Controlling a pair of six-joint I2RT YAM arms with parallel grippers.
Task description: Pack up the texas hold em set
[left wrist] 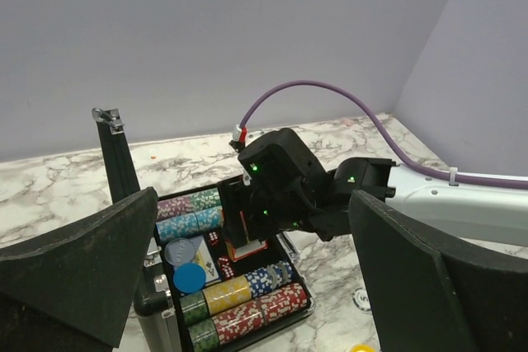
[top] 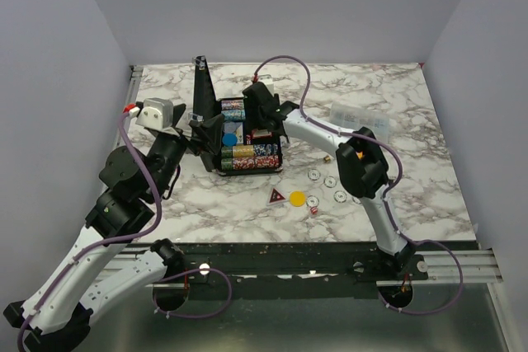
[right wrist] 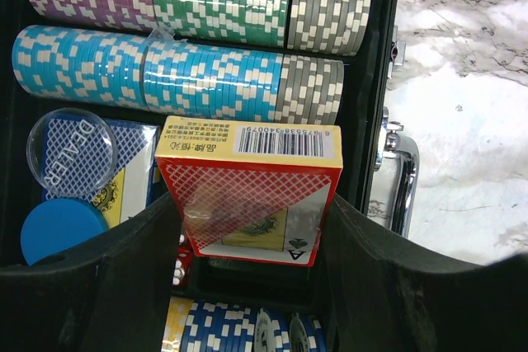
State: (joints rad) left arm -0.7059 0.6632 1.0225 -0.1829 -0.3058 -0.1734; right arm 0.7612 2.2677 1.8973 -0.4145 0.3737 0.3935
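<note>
The right gripper lowers and releases the red card deck (right wrist: 247, 191) in the empty slot (right wrist: 257, 279) beside the dice next, since it lies below, the blue deck filling the other.
The black case (top: 283, 154) lies open at the table's middle, its lid (top: 204, 92) standing upright. Rows of multicoloured chips (top: 247, 157) fill it. My right gripper (top: 259, 121) is shut on a red card deck (right wrist: 247, 191) and holds it above the case's middle slot, beside a blue deck, a clear dealer button (right wrist: 68, 152) and a blue disc (right wrist: 60, 229). The deck also shows in the left wrist view (left wrist: 248, 241). My left gripper (top: 196, 129) is open and empty beside the lid, fingers (left wrist: 82, 265) wide apart. A red triangle (top: 276, 196), a yellow disc (top: 297, 199) and white buttons (top: 330, 180) lie on the table.
A clear plastic box (top: 360, 115) sits at the back right. A small red die (top: 313, 210) lies near the yellow disc. The case's metal handle (right wrist: 402, 179) sticks out on its right side. Grey walls close in the table on three sides.
</note>
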